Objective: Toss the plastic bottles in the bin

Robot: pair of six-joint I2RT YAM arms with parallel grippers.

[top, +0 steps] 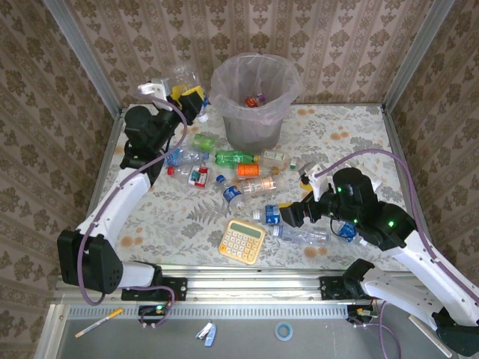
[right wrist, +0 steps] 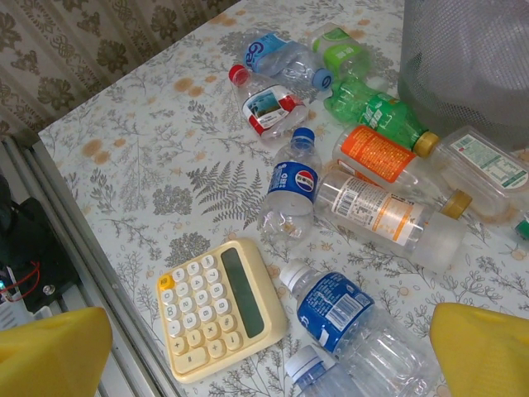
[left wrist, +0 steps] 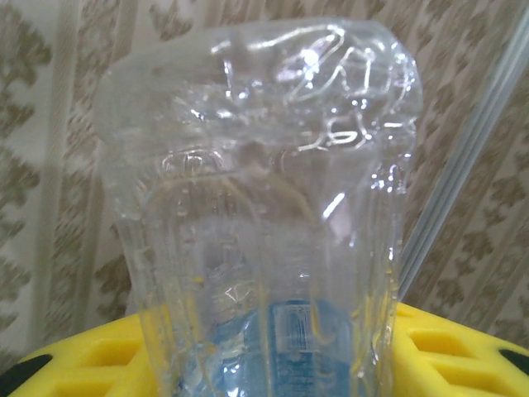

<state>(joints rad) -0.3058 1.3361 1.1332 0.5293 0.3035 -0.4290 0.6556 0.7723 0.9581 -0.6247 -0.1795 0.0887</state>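
Observation:
The bin's opening (top: 257,84) lies beside my left gripper, which still holds the clear crushed bottle (top: 183,75); next I will raise the gripper further up and then open it while it is still to the side of that opening.
My left gripper (top: 188,99) is raised left of the bin (top: 224,78) and shut on a clear crushed bottle (top: 183,75). In the left wrist view that bottle (left wrist: 264,165), with a blue label low down, stands between the yellow fingers (left wrist: 463,347) of the gripper (left wrist: 264,356). Several plastic bottles lie in front of the bin, among them a green one (top: 233,157) and an orange one (top: 251,170). My right gripper (top: 288,215) hangs open over a blue-labelled bottle (right wrist: 335,310) near the front; its fingertips (right wrist: 50,351) hold nothing. The grey bin (right wrist: 471,50), lined with a pinkish bag, holds a few things.
A yellow calculator (top: 242,241) lies near the table's front edge, right beside the blue-labelled bottles (right wrist: 219,306). A Pepsi bottle (right wrist: 291,186) and a long clear bottle (right wrist: 388,217) lie just beyond it. Patterned walls close in the table at the back and sides.

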